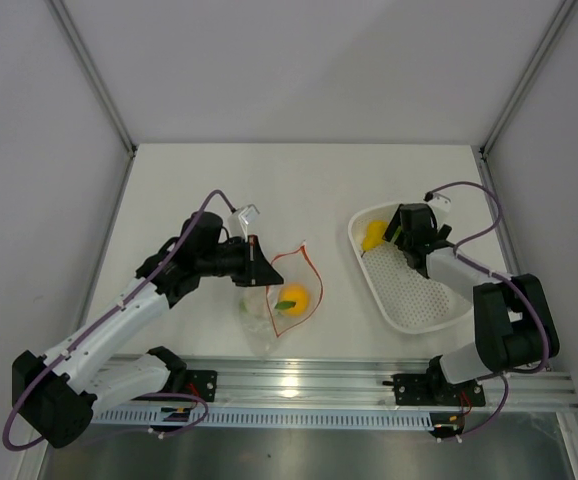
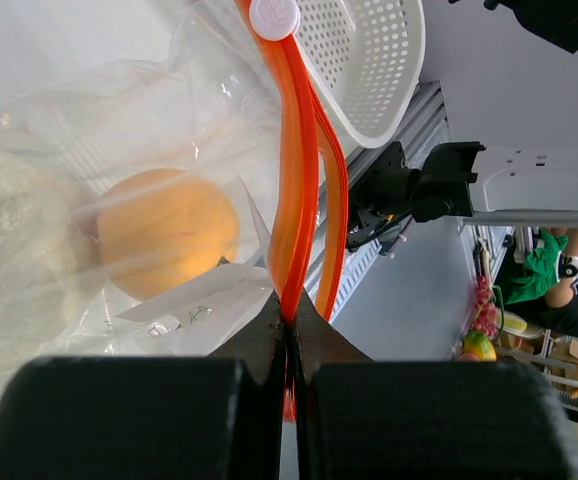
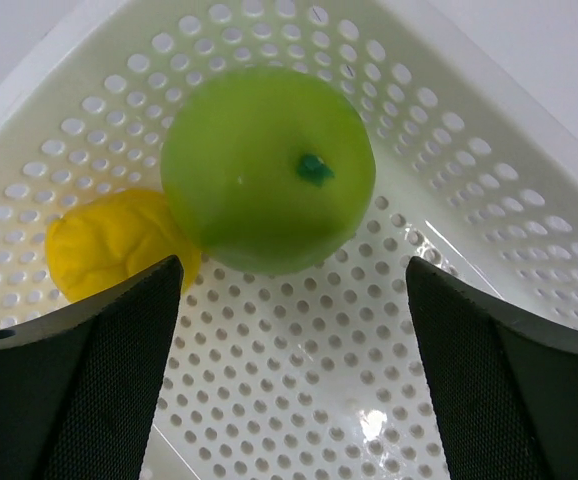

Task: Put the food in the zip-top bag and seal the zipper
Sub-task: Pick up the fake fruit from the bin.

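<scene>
My right gripper eases outward next until its open fingers are on either side of the round sides of the green apple (image 1: 397, 238) (image 3: 267, 170) and closes, since it lies just outward of them.
The clear zip-top bag (image 1: 287, 300) lies on the table with its mouth open. Its red-orange zipper (image 2: 297, 190) forms a loop. My left gripper (image 2: 291, 318) is shut on the zipper strip at the bag's mouth; it also shows in the top view (image 1: 265, 270). Inside the bag sit an orange round fruit (image 2: 169, 235) and a pale greenish piece (image 2: 9, 250). My right gripper (image 3: 291, 270) is open and empty, low over the white basket (image 3: 299, 400). A green apple (image 3: 267, 170) and a yellow pear (image 3: 109, 245) lie just ahead of its fingers.
The white perforated basket (image 1: 424, 300) stands at the right of the table, its near half bare. A white slider tab (image 2: 274, 17) sits on the zipper's far end. An aluminium rail (image 1: 369, 380) runs along the near table edge.
</scene>
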Available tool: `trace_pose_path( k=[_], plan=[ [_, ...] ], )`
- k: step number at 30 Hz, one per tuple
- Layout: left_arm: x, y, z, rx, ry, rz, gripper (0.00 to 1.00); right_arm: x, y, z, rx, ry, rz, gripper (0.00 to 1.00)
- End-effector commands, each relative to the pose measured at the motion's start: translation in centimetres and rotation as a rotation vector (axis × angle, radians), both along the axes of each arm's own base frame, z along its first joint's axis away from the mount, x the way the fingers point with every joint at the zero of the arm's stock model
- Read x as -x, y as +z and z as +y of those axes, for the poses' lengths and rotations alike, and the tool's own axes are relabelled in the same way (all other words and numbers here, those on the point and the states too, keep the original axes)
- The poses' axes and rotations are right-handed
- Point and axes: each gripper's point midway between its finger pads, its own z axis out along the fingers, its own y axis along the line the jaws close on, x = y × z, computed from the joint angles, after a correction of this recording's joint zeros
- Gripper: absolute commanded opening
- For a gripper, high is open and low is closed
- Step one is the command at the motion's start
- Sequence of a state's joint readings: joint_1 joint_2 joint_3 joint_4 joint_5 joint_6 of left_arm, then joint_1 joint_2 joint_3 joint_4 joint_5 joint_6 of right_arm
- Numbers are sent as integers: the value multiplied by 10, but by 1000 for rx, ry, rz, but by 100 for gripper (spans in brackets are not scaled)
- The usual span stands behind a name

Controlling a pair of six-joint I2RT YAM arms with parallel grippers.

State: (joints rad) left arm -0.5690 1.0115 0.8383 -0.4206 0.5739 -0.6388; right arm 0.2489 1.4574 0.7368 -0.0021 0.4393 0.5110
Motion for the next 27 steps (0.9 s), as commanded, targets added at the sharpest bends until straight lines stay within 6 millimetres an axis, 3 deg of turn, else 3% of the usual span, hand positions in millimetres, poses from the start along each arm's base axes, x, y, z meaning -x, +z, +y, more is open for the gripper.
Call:
trace_pose_path(
  k=[1, 4, 16, 21, 27],
  plan=[
    [-2, 4, -4, 34, -13, -9, 1, -33, 24, 1, 2, -10, -97, 94],
    [-2, 4, -5, 37, -16, -11, 0, -39, 20, 0, 14, -13, -91, 99],
    [-4, 4, -10, 52, -39, -7, 1, -57, 13, -10, -12, -62, -79, 98],
    [-5, 7, -13, 60, -53, -3, 1, -63, 1, -9, -35, -77, -52, 87],
    [-6, 6, -14, 43, -71, 1, 1, -59, -8, -9, -42, -84, -37, 59]
  ],
)
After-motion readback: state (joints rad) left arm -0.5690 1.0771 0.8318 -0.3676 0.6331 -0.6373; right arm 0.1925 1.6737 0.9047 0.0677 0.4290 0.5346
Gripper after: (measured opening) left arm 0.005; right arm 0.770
